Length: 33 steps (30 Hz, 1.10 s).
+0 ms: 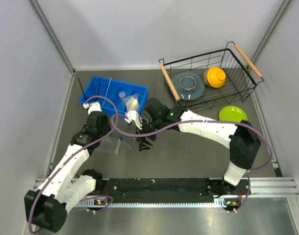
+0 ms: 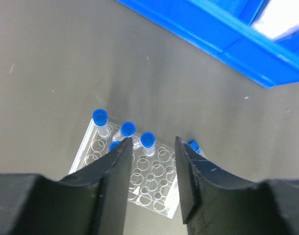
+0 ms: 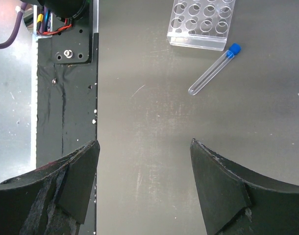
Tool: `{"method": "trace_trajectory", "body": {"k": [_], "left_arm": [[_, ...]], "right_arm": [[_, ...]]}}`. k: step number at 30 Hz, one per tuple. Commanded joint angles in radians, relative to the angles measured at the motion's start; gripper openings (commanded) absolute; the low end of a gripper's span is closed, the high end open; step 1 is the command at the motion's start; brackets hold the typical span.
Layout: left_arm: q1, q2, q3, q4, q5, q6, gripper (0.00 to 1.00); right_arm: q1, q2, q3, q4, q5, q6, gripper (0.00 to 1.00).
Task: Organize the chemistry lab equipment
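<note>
My right gripper goes down and to the left in the top view next, turning, onto the loose tube's rounded end (image 1: 129, 147) (image 3: 196, 87), since the tube lies at an angle.
A clear plastic tube rack (image 1: 109, 146) lies on the dark table and holds several blue-capped test tubes (image 2: 99, 117) in its far row. My left gripper (image 2: 151, 142) is open and empty, its fingers hanging just above the rack (image 2: 149, 186). One loose blue-capped tube (image 3: 213, 68) lies on the table beside the rack (image 3: 201, 22). My right gripper (image 3: 144, 143) is wide open and empty over bare table, right of that tube. The glass rod (image 1: 108, 88), small clear cup (image 1: 122, 94) and white packet (image 1: 131, 103) lie in a blue bin (image 1: 98, 85). A thin black wire stand (image 1: 81, 89) rises at the bin's left edge.
A black wire basket (image 1: 247, 61) at the back right holds a grey dish (image 1: 187, 82) and an orange dish (image 1: 215, 77). A green dish (image 1: 233, 114) lies in front of it. Grey walls close in the table on both sides and at the back.
</note>
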Motion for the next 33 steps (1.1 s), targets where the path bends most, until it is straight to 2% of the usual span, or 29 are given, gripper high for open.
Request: {"method": "trace_trajectory", "body": {"k": [1, 7, 13, 20, 33], "left_arm": [[0.002, -0.075, 0.067, -0.036, 0.006, -0.026, 0.55], [0.006, -0.208, 0.072, -0.079, 0.001, -0.029, 0.79], [0.013, -0.339, 0.084, -0.183, -0.062, -0.069, 0.97], [0.016, -0.449, 0.124, -0.363, -0.249, -0.171, 0.99], [0.018, -0.468, 0.228, -0.389, -0.309, -0.21, 0.99]], "right_arm": [[0.009, 0.012, 0.051, 0.008, -0.009, -0.025, 0.75], [0.037, 0.067, 0.08, 0.014, 0.043, 0.021, 0.75], [0.097, 0.201, 0.165, 0.034, 0.247, 0.139, 0.74], [0.107, 0.302, 0.234, 0.037, 0.364, 0.193, 0.73], [0.106, 0.432, 0.303, 0.061, 0.444, 0.263, 0.68]]}}
